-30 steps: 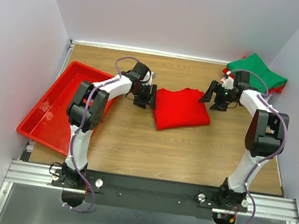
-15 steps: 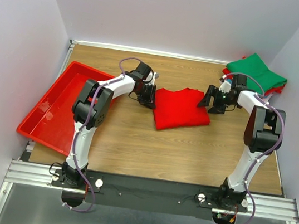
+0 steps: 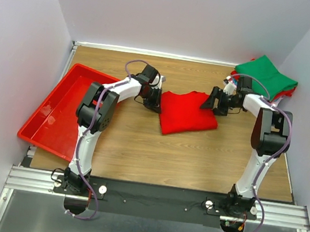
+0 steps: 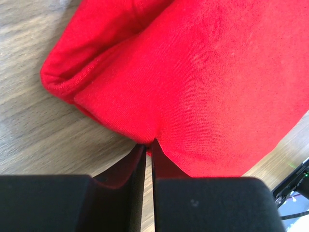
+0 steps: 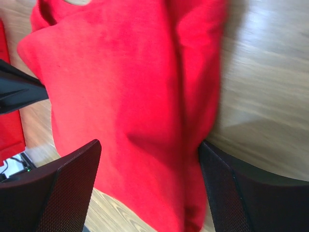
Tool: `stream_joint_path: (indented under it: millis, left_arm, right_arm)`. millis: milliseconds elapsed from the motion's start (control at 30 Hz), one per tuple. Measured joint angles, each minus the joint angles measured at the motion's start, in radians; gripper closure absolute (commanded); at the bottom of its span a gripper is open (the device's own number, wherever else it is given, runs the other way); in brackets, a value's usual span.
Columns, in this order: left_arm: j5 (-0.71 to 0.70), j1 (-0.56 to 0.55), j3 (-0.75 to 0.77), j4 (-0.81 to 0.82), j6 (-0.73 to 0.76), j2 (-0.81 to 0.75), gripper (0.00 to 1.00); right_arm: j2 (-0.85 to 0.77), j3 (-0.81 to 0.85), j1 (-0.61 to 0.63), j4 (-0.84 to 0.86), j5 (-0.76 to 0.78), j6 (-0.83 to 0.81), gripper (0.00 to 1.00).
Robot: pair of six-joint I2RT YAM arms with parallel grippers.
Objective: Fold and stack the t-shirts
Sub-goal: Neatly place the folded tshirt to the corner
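My right gripper should next move slightly farther over the red t-shirt's side edge toward my left gripper and close, because the t-shirt's side edge is between the open fingers.
A bright red t-shirt (image 3: 187, 114) lies folded mid-table. My left gripper (image 3: 156, 100) is at its left edge, and the left wrist view shows the jaws nearly together, pinching a fold of the red t-shirt (image 4: 193, 72) at the tips of my left gripper (image 4: 149, 145). My right gripper (image 3: 213, 102) is at the shirt's far right corner. It stands open in the right wrist view, its fingers (image 5: 72, 183) set either side of the red t-shirt (image 5: 135, 96). A pile of folded t-shirts (image 3: 266, 76), green on top, lies at the far right corner.
A red plastic tray (image 3: 47, 117) sits tilted along the table's left side, beside the left arm. White walls close in the table at the back and on both sides.
My left gripper has closed on the shirt's left edge. My right gripper has moved left onto the shirt's right corner, still open.
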Motion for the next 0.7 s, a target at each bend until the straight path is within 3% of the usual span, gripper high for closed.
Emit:
stream_joint_path:
  millis: [267,400,500,533,567,633,700]
  left_arm:
    - [0.013,-0.005,0.018,-0.002,0.0,0.013,0.88]
    - [0.018,-0.01,0.034,-0.004,-0.001,0.025,0.88]
    - [0.024,-0.015,0.047,-0.005,-0.002,0.034,0.78]
    - [0.027,-0.016,0.055,-0.005,-0.002,0.039,0.68]
    - [0.031,-0.017,0.063,-0.007,0.0,0.043,0.62]
    - [0.043,-0.02,0.087,-0.021,-0.002,0.05,0.47]
    - [0.041,-0.023,0.117,-0.035,0.004,0.057,0.41]
  right_arm:
    - [0.015,0.0,0.112,0.078,-0.004,0.025,0.18]
    - [0.02,0.0,0.162,0.097,0.023,0.032,0.39]
    - [0.029,0.0,0.175,0.1,0.051,0.053,0.63]
    - [0.031,0.0,0.178,0.099,0.07,0.058,0.82]
    - [0.034,0.0,0.18,0.097,0.087,0.06,0.9]
    - [0.034,0.0,0.181,0.088,0.119,0.08,0.98]
    - [0.034,0.002,0.182,0.082,0.138,0.097,0.98]
